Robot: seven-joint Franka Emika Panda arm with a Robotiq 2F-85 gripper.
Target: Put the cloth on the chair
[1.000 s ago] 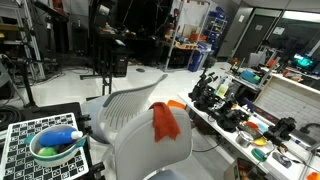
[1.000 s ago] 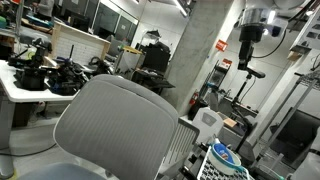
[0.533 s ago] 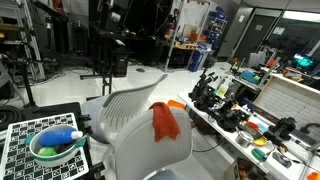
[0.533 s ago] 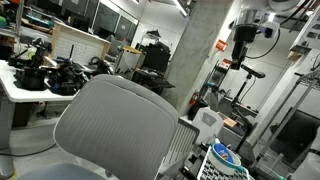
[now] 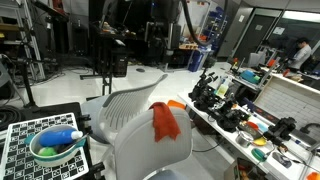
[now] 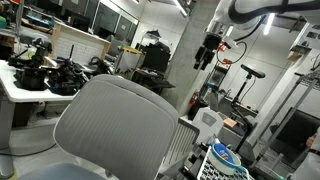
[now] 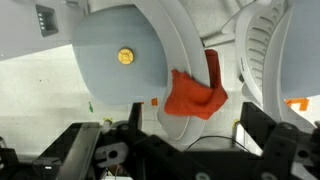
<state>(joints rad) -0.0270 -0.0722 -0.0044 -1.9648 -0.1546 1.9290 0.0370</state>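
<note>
The cloth drapes over the backrest's edge, well below my open fingers. I should next move my gripper outward and down onto the cloth's top [image 5: 162, 106] [image 7: 196, 93] and close it.
An orange cloth [image 5: 164, 122] hangs draped over the top edge of the backrest of a light grey chair [image 5: 128, 108]. The wrist view looks down on the cloth [image 7: 195, 92] and the chair's round seat [image 7: 120, 60]. In an exterior view only the back of the chair [image 6: 110, 130] shows and the cloth is hidden. My gripper [image 6: 208, 52] hangs high in the air, well away from the chair. Its dark fingers stand apart at the bottom of the wrist view [image 7: 185, 160], open and empty.
A checkered board carries a white bowl with a blue bottle [image 5: 55, 145] beside the chair; the bowl also shows in an exterior view [image 6: 225, 158]. A cluttered workbench with black tools [image 5: 225, 105] stands close on the chair's other side. A concrete pillar [image 6: 195, 50] stands behind.
My gripper has swung sideways through the air toward the chair, leftward in an exterior view, still open. The cloth and chair have not moved.
</note>
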